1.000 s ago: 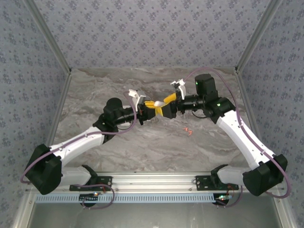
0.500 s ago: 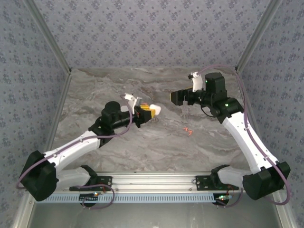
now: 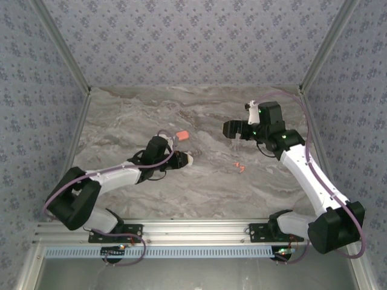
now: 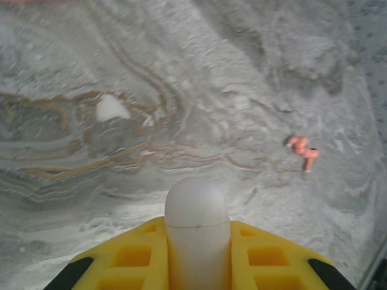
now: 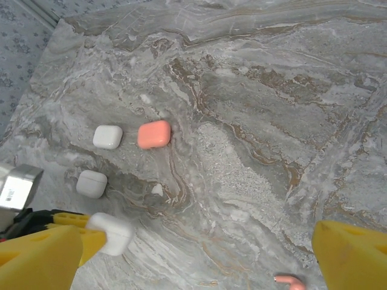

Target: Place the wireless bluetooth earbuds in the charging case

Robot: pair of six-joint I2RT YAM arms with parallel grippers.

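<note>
The white charging case is still raised, and the marble (image 4: pixel 113 176) beside the small white speck is below my left gripper, so my left gripper needs to lower the case onto that marble and release it.
My left gripper (image 3: pixel 181 160) (image 4: pixel 198 235) is shut on a white charging case (image 4: pixel 196 220) (image 3: pixel 188 159) (image 5: pixel 110 233), whose rounded end sticks out between the yellow fingers (image 4: pixel 272 254). The case's lid seam reads as closed. Two red-orange earbuds (image 4: pixel 302 151) (image 3: pixel 240 167) lie together on the marble, ahead and to the right of that case. One of them shows at the bottom edge of the right wrist view (image 5: pixel 289 281). My right gripper (image 3: pixel 234 138) (image 5: pixel 196 244) hangs open above the table, nothing between its fingers (image 5: pixel 351 257).
A red-orange case (image 5: pixel 153 134) (image 3: pixel 181 135) and two white cases (image 5: pixel 107 136) (image 5: pixel 91 183) rest on the marble beyond the left gripper. A small white speck (image 5: pixel 156 190) (image 4: pixel 110 107) sits near them; I cannot tell what it is. Patterned walls (image 3: pixel 193 42) enclose the table.
The two grippers were together at the white case; the right one has pulled away to the right. The left arm has swung down and nearer with the case, uncovering the red-orange case.
</note>
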